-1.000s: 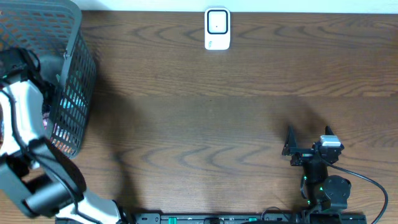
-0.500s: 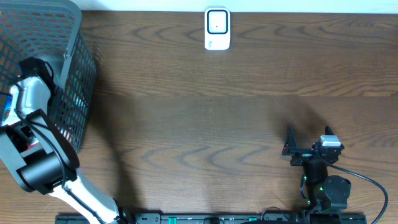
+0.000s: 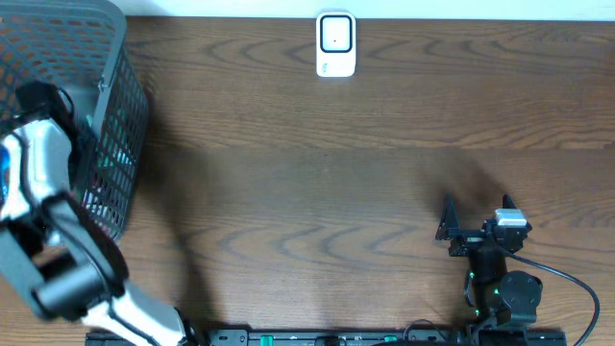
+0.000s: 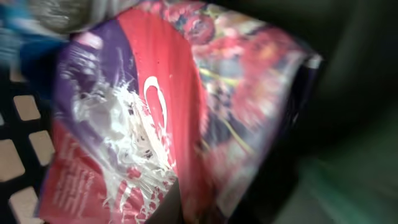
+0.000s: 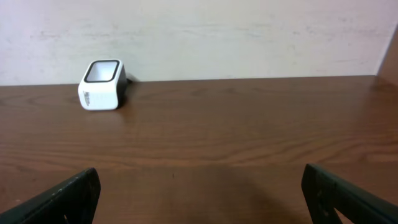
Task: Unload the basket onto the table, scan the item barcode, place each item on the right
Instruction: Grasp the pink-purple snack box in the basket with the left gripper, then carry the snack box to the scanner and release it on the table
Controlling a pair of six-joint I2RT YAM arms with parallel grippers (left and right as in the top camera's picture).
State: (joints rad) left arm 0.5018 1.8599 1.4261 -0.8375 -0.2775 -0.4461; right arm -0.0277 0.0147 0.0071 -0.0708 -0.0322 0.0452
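Note:
I will next lift the packet past the basket's rim with my left gripper and then carry it over the table to the white scanner.
A crinkled red and purple snack packet fills the left wrist view, blurred, with basket mesh behind it. My left gripper is shut on the packet's lower edge; one dark finger shows against the foil. From overhead the left arm reaches down into the grey basket, and its jaws are hidden there. The white barcode scanner stands at the table's far edge, and it also shows in the right wrist view as the scanner. My right gripper rests open and empty near the front right.
The plastic basket takes up the far left corner, and other blurred items lie beside the packet inside it. A wall runs behind the scanner. Brown wooden table stretches between basket, scanner and right arm.
The left arm has shifted inside the basket and its jaws have closed on the packet. The right arm has not moved.

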